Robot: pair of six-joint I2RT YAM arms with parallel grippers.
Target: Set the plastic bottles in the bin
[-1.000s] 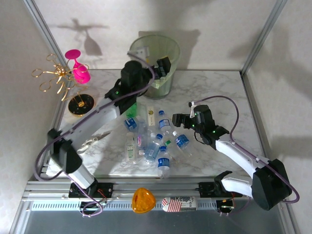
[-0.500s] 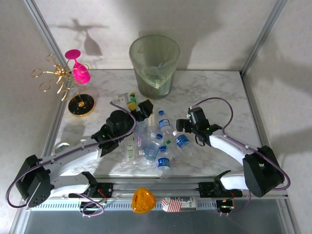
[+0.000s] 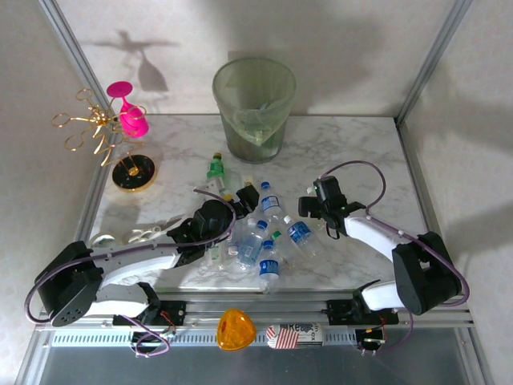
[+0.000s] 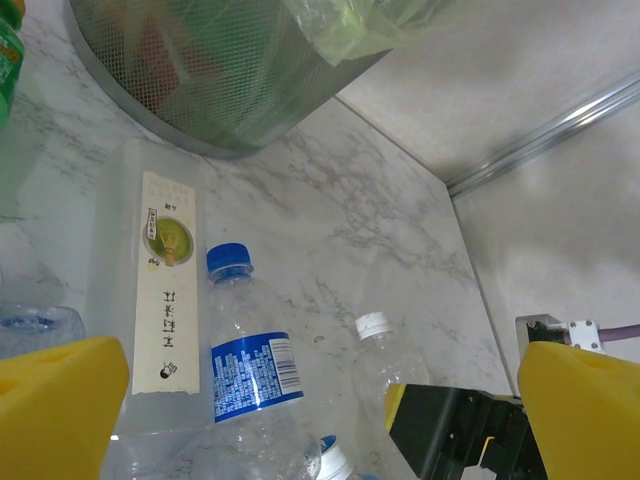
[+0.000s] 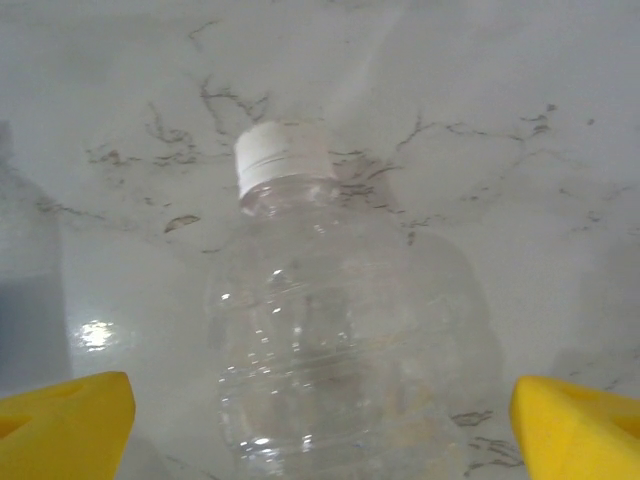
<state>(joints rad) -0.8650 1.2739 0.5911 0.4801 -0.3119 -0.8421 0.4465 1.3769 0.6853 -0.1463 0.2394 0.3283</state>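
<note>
The body of the clear white-capped bottle already lies between the open fingers of my right gripper, so I should lower that gripper over it next.
Several plastic bottles lie in a heap mid-table, clear with blue labels and caps. A green one lies apart, towards the bin at the back. My left gripper is held open and tilted well above the heap's left side; in its view a blue-labelled bottle shows between the yellow pads, and a flat clear bottle with a cream label lies further left. My right gripper is open at the heap's right. A clear white-capped bottle lies between its pads, apart from both.
A pink goblet and a gold wire rack stand at the back left. A pale scissor-like tool lies left of the heap. The two grippers are close together across the heap. Bare marble lies at the right.
My left arm swung back from over the bin and came down at the heap's left side. My right gripper came down around the white-capped bottle.
</note>
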